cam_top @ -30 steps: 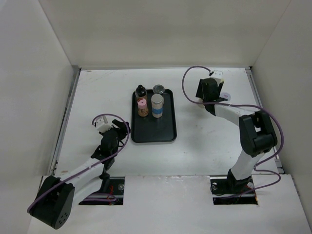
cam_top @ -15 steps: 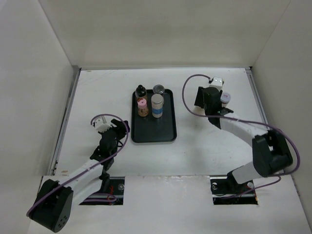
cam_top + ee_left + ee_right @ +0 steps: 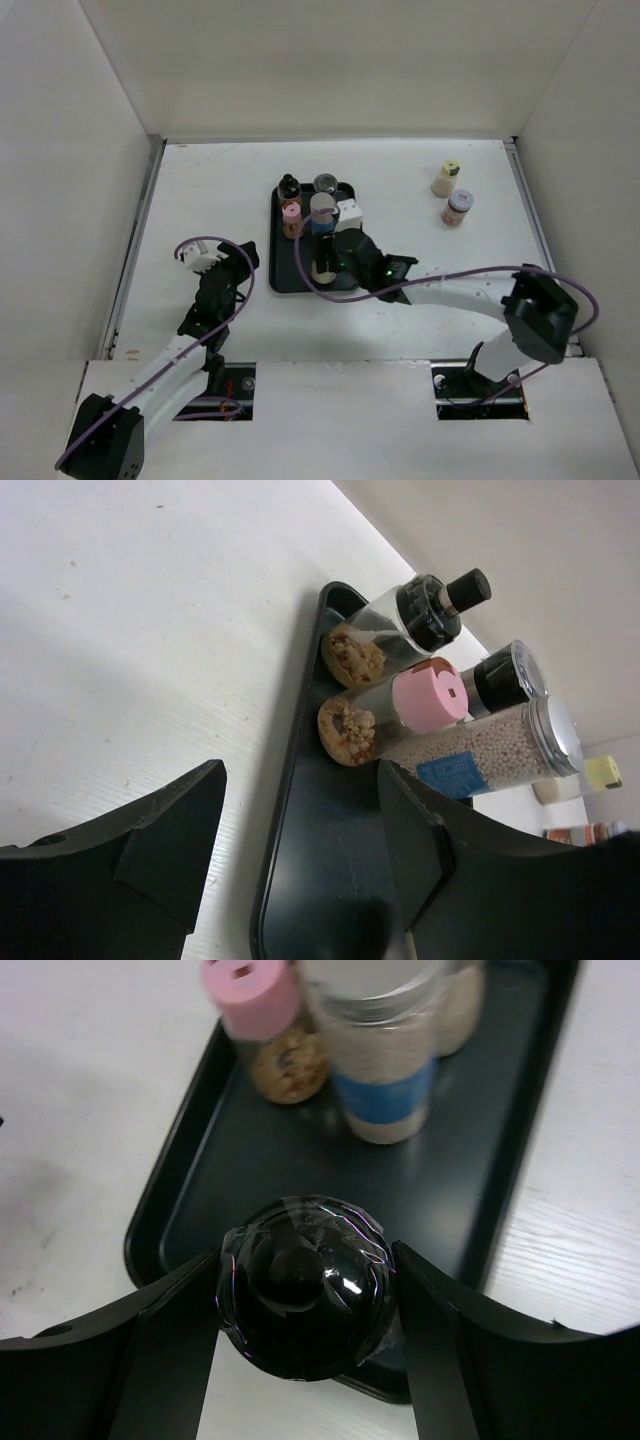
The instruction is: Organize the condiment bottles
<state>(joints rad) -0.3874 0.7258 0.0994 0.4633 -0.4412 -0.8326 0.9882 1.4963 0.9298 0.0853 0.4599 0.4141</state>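
My right gripper should shift left in the top view over the bare bottom of the tray beside the pink-lidded bottle, then move down and release there.
My right gripper (image 3: 323, 263) hangs over the near half of the black tray (image 3: 345, 272), shut on a brownish bottle with a glossy black lid (image 3: 303, 1285). The lid sits tight between both fingers in the right wrist view. At the tray's far end stand a black-nozzle bottle (image 3: 288, 186), a silver-lidded jar (image 3: 325, 183), a pink-lidded bottle (image 3: 291, 212) and a blue-labelled jar (image 3: 322, 211). A yellow-lidded bottle (image 3: 447, 178) and a lilac-lidded bottle (image 3: 458, 207) stand on the table at the back right. My left gripper (image 3: 241, 259) is open and empty, just left of the tray.
White walls close in the table on the left, back and right. In the left wrist view the tray's near left rim (image 3: 272, 880) lies between my open fingers (image 3: 165, 830), and the tray's bottles (image 3: 430, 695) are beyond them.
My right arm swung from the back right to over the tray, carrying the black-lidded bottle. The yellow- and lilac-lidded bottles now show there. My left arm drew back slightly.
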